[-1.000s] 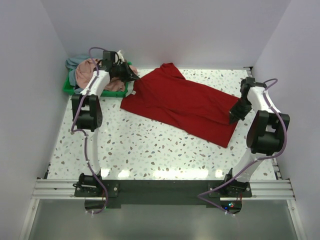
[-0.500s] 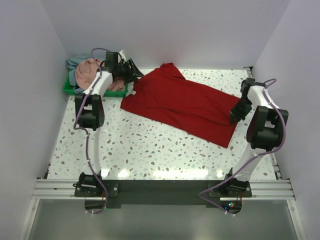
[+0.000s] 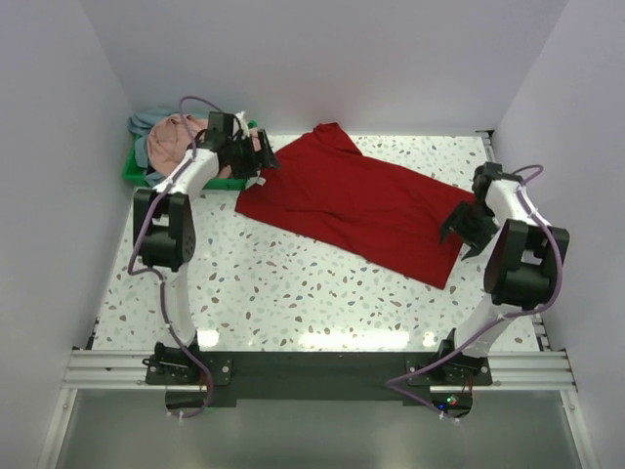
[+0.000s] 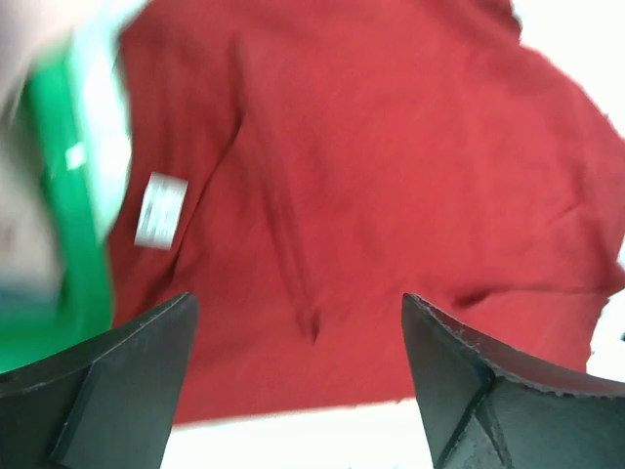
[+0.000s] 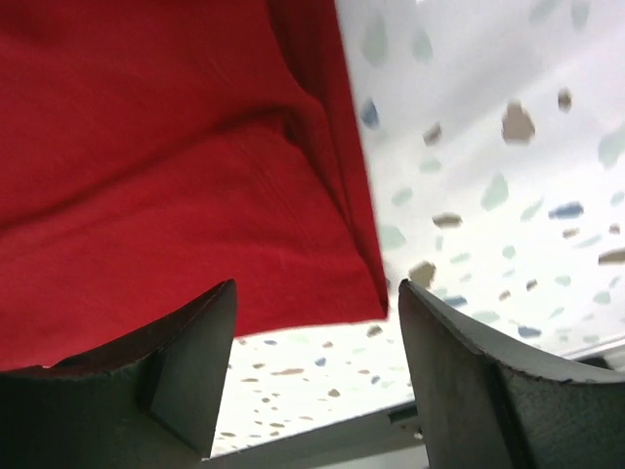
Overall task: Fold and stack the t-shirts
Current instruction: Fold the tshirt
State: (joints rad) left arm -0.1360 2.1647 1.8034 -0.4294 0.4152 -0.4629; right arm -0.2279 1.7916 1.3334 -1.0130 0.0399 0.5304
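Observation:
Next, my left gripper draws its fingers back and down onto the red t-shirt's corner (image 3: 240,206) (image 4: 187,410), since it pokes out past the tray, back of and below the gripper.
The red t-shirt (image 3: 356,205) lies spread across the back of the table, slanting from upper left to lower right. My left gripper (image 3: 262,156) hangs open just above its left edge, with nothing between the fingers; the left wrist view shows red cloth (image 4: 391,186) and a white label (image 4: 160,209) below. At the shirt's right corner my right gripper (image 3: 461,227) stands open and empty, the red hem (image 5: 195,195) under it. A dusty pink t-shirt (image 3: 176,140) and a grey-blue t-shirt (image 3: 146,121) lie bunched in the green tray (image 3: 135,174).
The green tray sits in the back left corner against the wall, its rim (image 4: 73,225) close beside my left gripper. White walls close in the speckled table (image 3: 293,283) on three sides. A metal rail (image 3: 312,369) runs along the near edge.
Both grippers have opened above the red t-shirt, which still lies flat. The left gripper shifted slightly right; the right gripper drew back a little toward the near side.

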